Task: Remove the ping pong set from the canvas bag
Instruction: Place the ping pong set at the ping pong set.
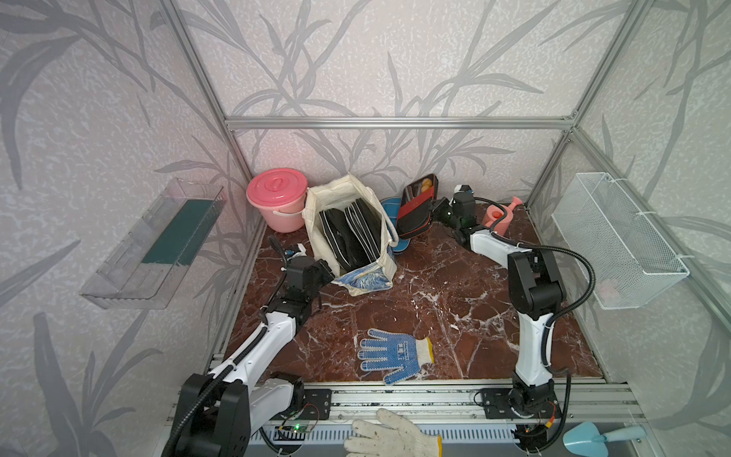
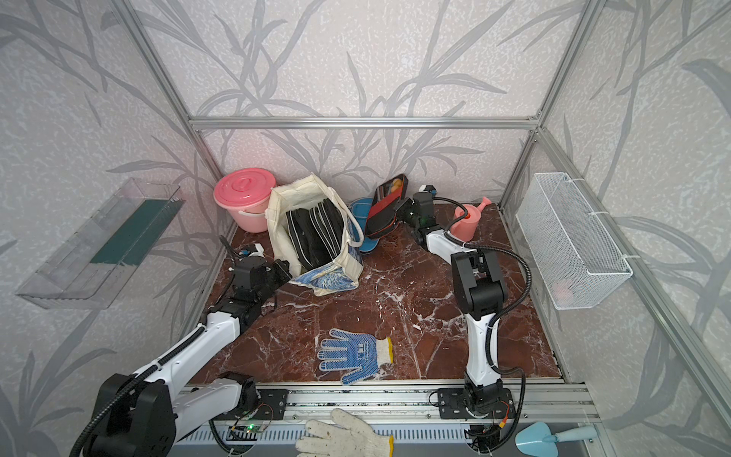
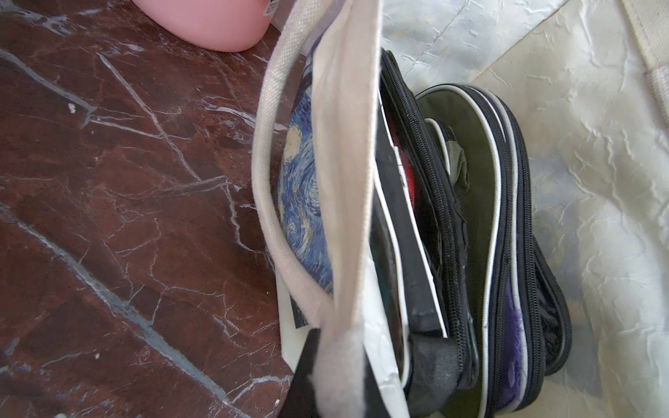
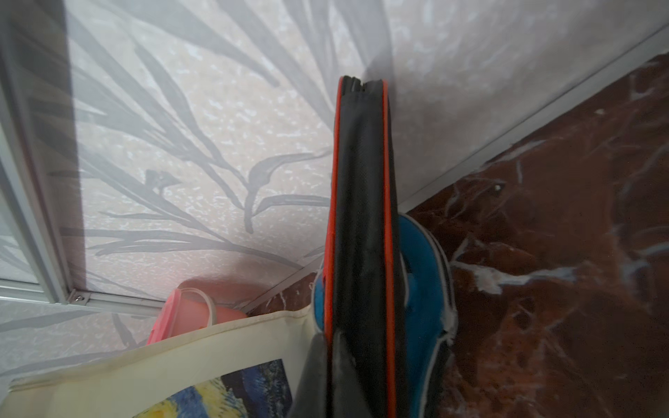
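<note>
The table beside the blue case is bare, so my right gripper should next move down, tilt the black-red case point(image 1: 415, 213) flat onto it there and release it.
The cream canvas bag point(image 1: 330, 198) point(image 2: 294, 196) stands open at the back of the table, its starry print panel point(image 3: 307, 202) facing the front. Several zip cases of the ping pong set point(image 1: 352, 237) stand inside, among them an olive case point(image 3: 478, 217) and a purple one point(image 3: 514, 325). My left gripper point(image 1: 328, 273) point(image 3: 338, 383) is shut on the bag's cloth rim at its front left corner. My right gripper point(image 1: 433, 207) point(image 4: 358, 391) is shut on a black-red case point(image 1: 415, 213) point(image 4: 362, 217), held tilted to the right of the bag. A blue case point(image 1: 389, 205) point(image 4: 420, 271) lies on the table below it.
A pink lidded bucket point(image 1: 277, 198) stands left of the bag, and a pink watering can point(image 1: 502, 215) sits at the back right. A blue-dotted glove point(image 1: 391, 354) lies near the front edge. A wire basket point(image 1: 617, 245) hangs on the right wall, a clear tray point(image 1: 158, 245) on the left.
</note>
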`<move>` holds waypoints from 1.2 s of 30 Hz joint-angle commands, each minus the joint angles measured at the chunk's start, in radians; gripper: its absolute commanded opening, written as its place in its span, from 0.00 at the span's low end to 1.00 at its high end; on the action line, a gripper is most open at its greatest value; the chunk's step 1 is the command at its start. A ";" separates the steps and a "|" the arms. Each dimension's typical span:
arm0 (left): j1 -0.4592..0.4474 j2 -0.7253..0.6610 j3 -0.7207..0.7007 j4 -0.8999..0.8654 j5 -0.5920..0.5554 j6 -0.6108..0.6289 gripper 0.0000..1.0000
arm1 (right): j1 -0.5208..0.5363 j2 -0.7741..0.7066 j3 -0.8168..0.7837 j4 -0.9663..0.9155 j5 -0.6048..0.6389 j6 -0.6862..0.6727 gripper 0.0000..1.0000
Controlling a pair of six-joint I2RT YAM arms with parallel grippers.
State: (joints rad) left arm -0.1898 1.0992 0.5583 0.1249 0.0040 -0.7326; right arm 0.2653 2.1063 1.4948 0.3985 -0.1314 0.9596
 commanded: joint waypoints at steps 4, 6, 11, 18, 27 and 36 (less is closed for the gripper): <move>-0.002 -0.012 -0.012 -0.024 -0.004 0.018 0.00 | -0.009 -0.040 -0.068 0.011 -0.031 0.007 0.00; -0.002 -0.012 -0.008 -0.026 -0.003 0.019 0.00 | -0.016 -0.041 -0.083 -0.001 -0.034 0.004 0.00; -0.002 -0.012 -0.003 -0.029 -0.003 0.022 0.00 | -0.024 -0.018 -0.084 -0.055 -0.051 -0.022 0.00; -0.002 -0.015 0.006 -0.039 -0.004 0.027 0.00 | -0.027 0.019 -0.092 -0.108 -0.051 -0.065 0.00; -0.002 -0.013 0.007 -0.044 -0.004 0.027 0.00 | -0.028 0.065 -0.095 -0.151 -0.050 -0.100 0.00; -0.002 -0.009 0.011 -0.041 -0.004 0.027 0.00 | -0.030 0.059 -0.129 -0.126 -0.050 -0.105 0.34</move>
State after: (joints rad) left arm -0.1898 1.0992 0.5583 0.1192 0.0013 -0.7246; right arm 0.2298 2.1769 1.3838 0.2588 -0.1612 0.8726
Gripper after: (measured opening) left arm 0.089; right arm 0.294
